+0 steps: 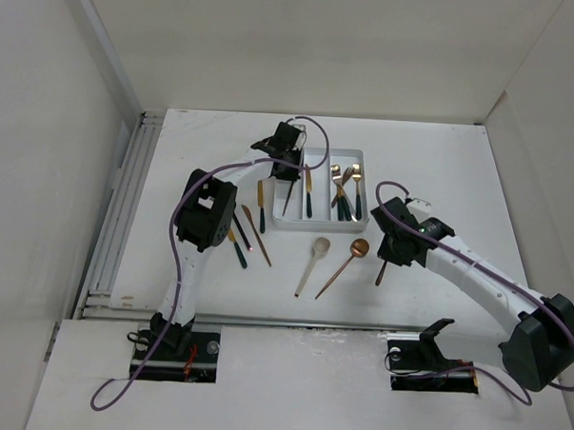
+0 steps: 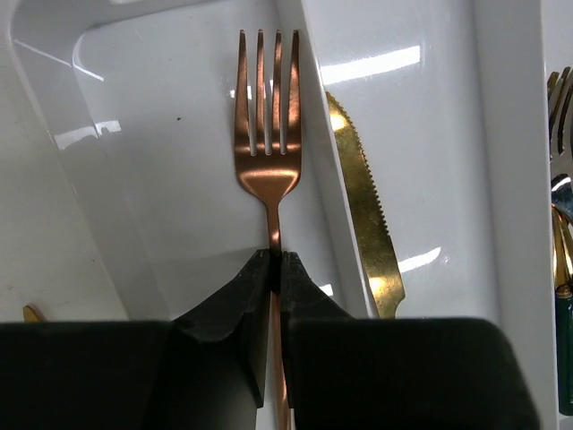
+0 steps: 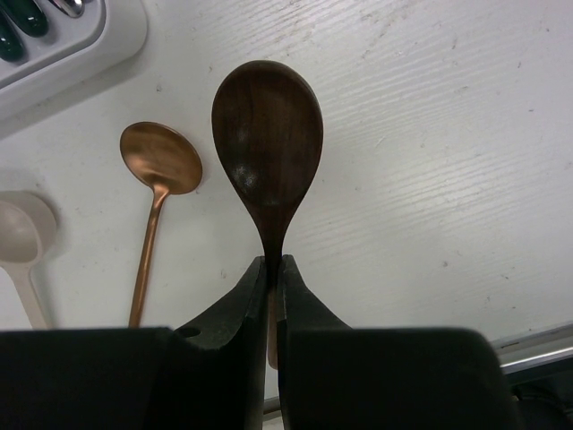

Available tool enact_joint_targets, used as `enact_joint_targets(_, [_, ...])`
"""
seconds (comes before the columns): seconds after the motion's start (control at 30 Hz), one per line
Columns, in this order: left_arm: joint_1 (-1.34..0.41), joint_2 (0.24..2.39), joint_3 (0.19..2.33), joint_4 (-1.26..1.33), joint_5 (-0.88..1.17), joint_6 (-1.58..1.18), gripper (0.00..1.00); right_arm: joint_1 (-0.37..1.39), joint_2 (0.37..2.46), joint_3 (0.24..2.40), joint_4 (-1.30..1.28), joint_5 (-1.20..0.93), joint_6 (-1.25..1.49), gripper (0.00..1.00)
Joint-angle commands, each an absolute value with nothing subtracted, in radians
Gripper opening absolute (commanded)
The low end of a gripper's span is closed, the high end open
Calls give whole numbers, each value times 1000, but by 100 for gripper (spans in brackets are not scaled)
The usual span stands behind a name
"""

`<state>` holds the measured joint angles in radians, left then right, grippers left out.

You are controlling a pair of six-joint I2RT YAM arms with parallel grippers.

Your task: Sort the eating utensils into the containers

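My left gripper lifts the copper fork (image 2: pixel 267 134) over the gold knife (image 1: pixel 308 192) next, then lowers it into the crowded section of the white tray, since the other forks lie there.
My left gripper (image 1: pixel 290 170) (image 2: pixel 276 260) is shut on the neck of a copper fork (image 2: pixel 267 134), which lies along the left compartment of the white tray (image 1: pixel 326 152) (image 2: pixel 134 125). A gold knife (image 2: pixel 363 197) (image 1: pixel 308 192) lies in the middle compartment. Several gold utensils (image 1: pixel 345 189) fill the right compartment. My right gripper (image 1: pixel 386 255) (image 3: pixel 275 262) is shut on the neck of a dark spoon (image 3: pixel 267 143) and holds it over the table in front of the tray. A copper spoon (image 3: pixel 159 161) (image 1: pixel 344 265) and a cream spoon (image 3: pixel 22 233) (image 1: pixel 312 264) lie to its left.
Several loose utensils (image 1: pixel 248 230) lie on the table left of the tray, beside the left arm's elbow. The tray's near corner (image 3: pixel 81 40) shows at the top left of the right wrist view. A metal rail (image 1: pixel 263 321) runs along the table's near edge.
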<state>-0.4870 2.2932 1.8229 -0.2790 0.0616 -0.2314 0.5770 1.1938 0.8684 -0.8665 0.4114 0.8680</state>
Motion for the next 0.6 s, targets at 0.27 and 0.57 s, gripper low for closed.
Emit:
enact_joint_targets(0.27, [-480,2261,1896,-337,54,-313,0,575,1177,879,-862,420,881,0])
enact_joint_targets(0.57, [-449,2152,1976,-318,101,-356,0,575,1155,888,-871,440,890,0])
